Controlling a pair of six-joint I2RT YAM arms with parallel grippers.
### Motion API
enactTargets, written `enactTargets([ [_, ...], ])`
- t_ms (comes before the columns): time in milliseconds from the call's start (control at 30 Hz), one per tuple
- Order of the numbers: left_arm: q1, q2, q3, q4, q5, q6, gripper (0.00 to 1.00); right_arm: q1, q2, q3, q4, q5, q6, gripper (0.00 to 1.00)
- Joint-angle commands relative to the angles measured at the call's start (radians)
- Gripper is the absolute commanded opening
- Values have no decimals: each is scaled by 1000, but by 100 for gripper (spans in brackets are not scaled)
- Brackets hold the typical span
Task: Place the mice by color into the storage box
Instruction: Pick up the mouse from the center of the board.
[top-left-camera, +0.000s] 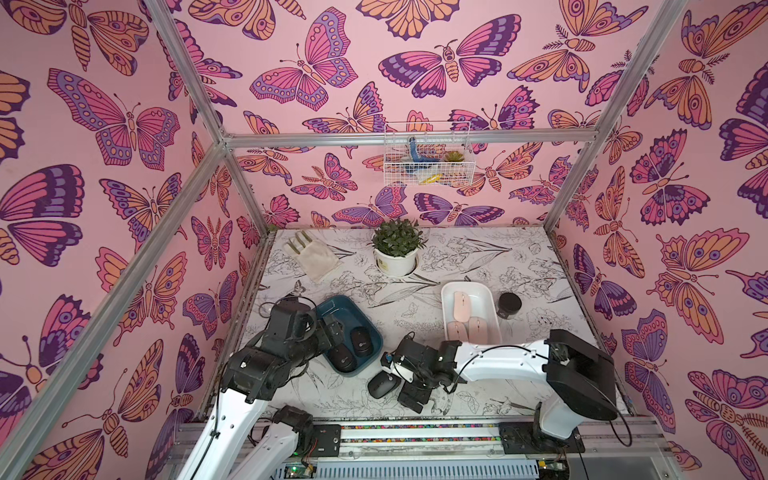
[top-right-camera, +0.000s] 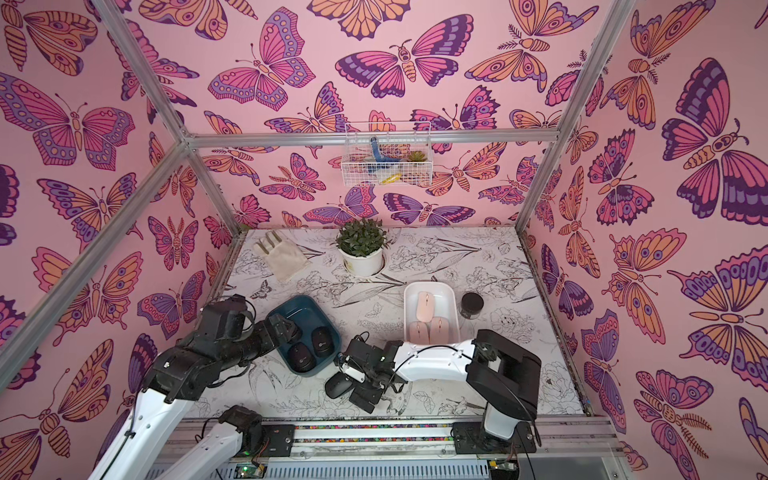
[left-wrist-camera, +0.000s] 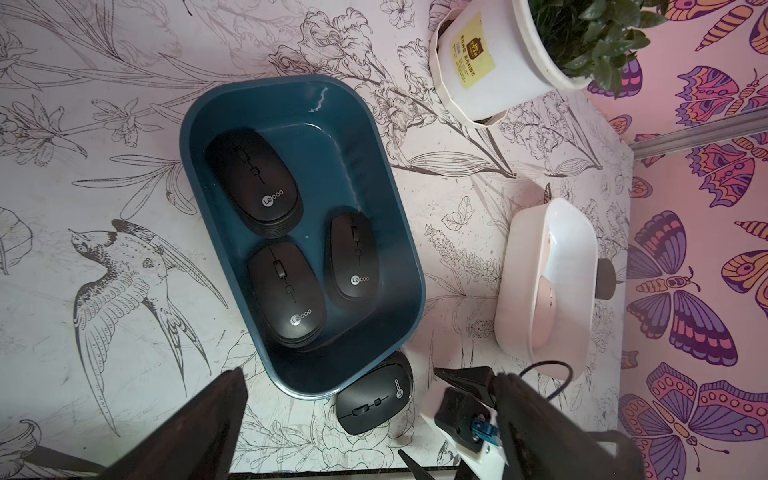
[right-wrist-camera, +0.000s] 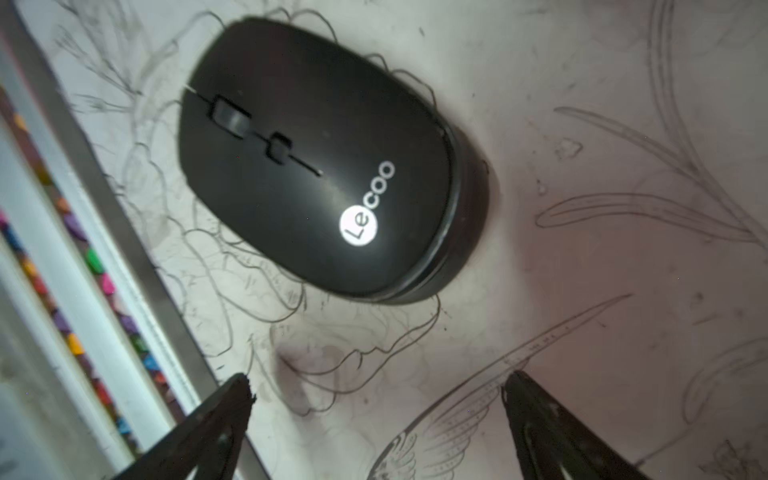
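Observation:
Next, my right gripper turns and moves toward the blue box (top-left-camera: 332, 301), bringing its open fingers astride the logo end of the loose mouse (top-left-camera: 391, 379), which lies slanted ahead of them.
A dark blue storage box (top-left-camera: 332, 301) (left-wrist-camera: 365, 124) holds three black mice (left-wrist-camera: 253, 178) (left-wrist-camera: 351, 257) (left-wrist-camera: 286, 291); both top views show only two of them (top-left-camera: 360, 338) (top-right-camera: 322, 340). My left gripper (top-left-camera: 332, 328) (left-wrist-camera: 369, 374) hangs open over that box's near-left end, holding nothing. A white storage box (top-left-camera: 446, 299) (left-wrist-camera: 523, 249) holds three pink mice (top-left-camera: 460, 303) (top-left-camera: 457, 332) (top-left-camera: 478, 330). One black mouse (top-left-camera: 381, 384) (left-wrist-camera: 374, 399) (right-wrist-camera: 316, 166) lies on the table just outside the blue box. My right gripper (top-left-camera: 401, 378) (right-wrist-camera: 378, 374) stands open beside it, the mouse ahead of its fingertips, not between them.
A small black jar (top-left-camera: 509, 305) stands right of the white box. A potted plant (top-left-camera: 397, 249) and a cloth glove (top-left-camera: 311, 253) sit at the back. A wire basket (top-left-camera: 426, 153) hangs on the back wall. The table's front rail (top-left-camera: 415, 432) runs close in front of the loose mouse.

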Motion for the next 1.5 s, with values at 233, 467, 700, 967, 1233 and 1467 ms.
enactTargets([
  [233,12,-15,-13,1,-6,13,98,8,81,43,81,126,-80,97],
  [467,11,-12,-17,2,-9,11,98,8,138,109,102,64,-163,97],
  [700,12,-15,-14,-6,-18,17,98,8,177,164,109,52,-209,97],
  [967,12,-8,-14,-8,-21,22,98,8,199,184,133,1,-235,93],
  [1233,12,-7,-14,-8,-21,22,98,9,218,179,163,-45,-219,76],
  [1467,13,-2,-14,-7,-35,29,98,8,170,116,219,-51,-167,55],
])
